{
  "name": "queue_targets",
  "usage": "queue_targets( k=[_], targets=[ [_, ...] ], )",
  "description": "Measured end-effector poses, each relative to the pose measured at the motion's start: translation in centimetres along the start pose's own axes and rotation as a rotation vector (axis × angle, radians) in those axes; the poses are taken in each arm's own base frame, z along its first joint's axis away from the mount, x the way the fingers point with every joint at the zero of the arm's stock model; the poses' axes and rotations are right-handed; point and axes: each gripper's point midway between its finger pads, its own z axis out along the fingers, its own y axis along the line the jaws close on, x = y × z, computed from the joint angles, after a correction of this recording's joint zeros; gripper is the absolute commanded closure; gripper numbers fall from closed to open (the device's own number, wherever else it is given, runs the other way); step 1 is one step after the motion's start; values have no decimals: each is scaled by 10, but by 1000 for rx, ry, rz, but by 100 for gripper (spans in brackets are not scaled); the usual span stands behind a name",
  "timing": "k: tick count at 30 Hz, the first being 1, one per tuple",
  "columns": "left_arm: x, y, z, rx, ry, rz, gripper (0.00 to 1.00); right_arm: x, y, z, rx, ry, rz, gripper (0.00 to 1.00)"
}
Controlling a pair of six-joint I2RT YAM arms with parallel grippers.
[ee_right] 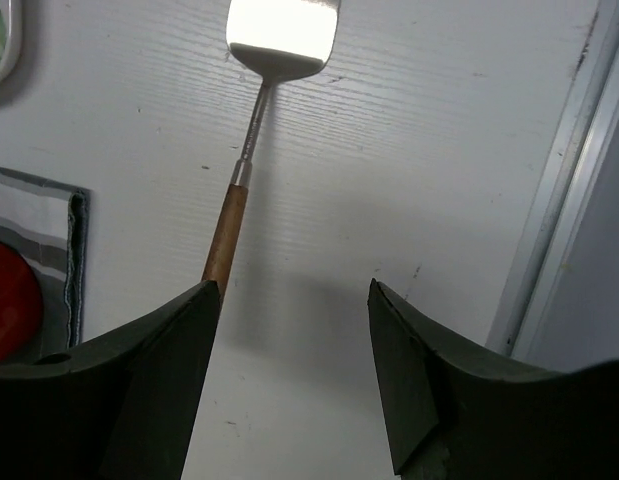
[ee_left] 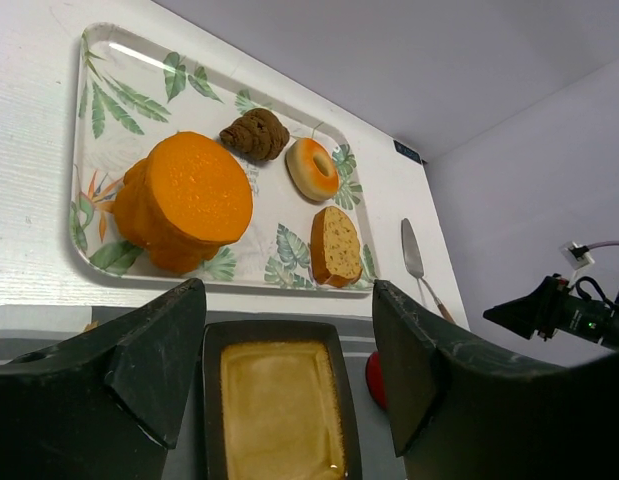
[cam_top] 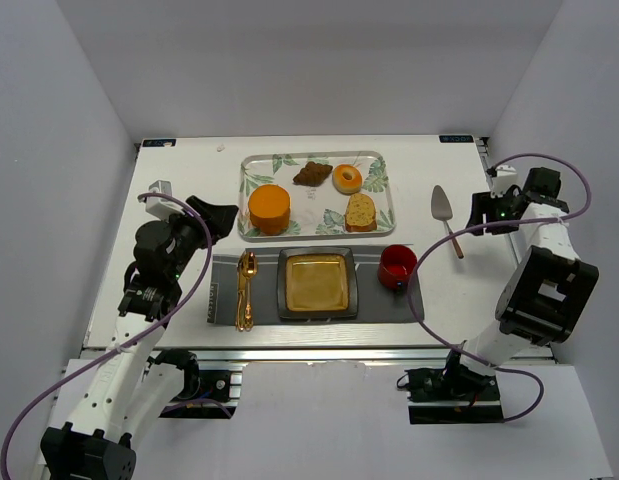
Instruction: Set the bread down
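The cake server's wooden handle [cam_top: 456, 245] [ee_right: 226, 235] is below my right gripper and to its left in the top view. I need to bring the gripper's fingers sideways down onto the handle and close them.
The bread [cam_top: 270, 208], a thick round orange bun, lies at the left end of the leaf-patterned tray [cam_top: 257, 164]. In the left wrist view the bread [ee_left: 184, 200] sits beyond my fingers. My left gripper [cam_top: 224, 216] is open and empty, just left of the tray; in its own view the gripper [ee_left: 289, 340] frames the dark square plate [ee_left: 279, 410]. That plate [cam_top: 316, 283] sits on the grey mat in front of the tray. My right gripper [cam_top: 482, 212] is open and empty at the far right, beside the cake server [cam_top: 447, 220], which also shows in the right wrist view [ee_right: 251, 150].
The tray also holds a brown pastry [cam_top: 312, 173], a ring donut [cam_top: 348, 178] and a tan slice [cam_top: 360, 212]. Gold cutlery [cam_top: 246, 290] and a red cup [cam_top: 397, 266] lie on the grey mat [cam_top: 369, 305]. White walls enclose the table.
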Motion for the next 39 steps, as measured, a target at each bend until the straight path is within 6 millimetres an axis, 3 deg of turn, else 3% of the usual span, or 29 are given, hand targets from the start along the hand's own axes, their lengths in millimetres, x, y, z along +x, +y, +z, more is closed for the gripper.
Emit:
queue_targets(
  k=[10,20,31,39],
  targets=[
    [3,2,0,-4,4,-1,22,10,40,36,-56,78,-17,37],
    [7,5,-1,-19,20,-11,22,26,34,58,2,121,12,47],
    [8,6,-2,-22,24,-17,22,44,39,67,16,134,34,58],
    [8,6,-2,-23,24,-19,22,64,45,65,53,120,89,59]
  ],
)
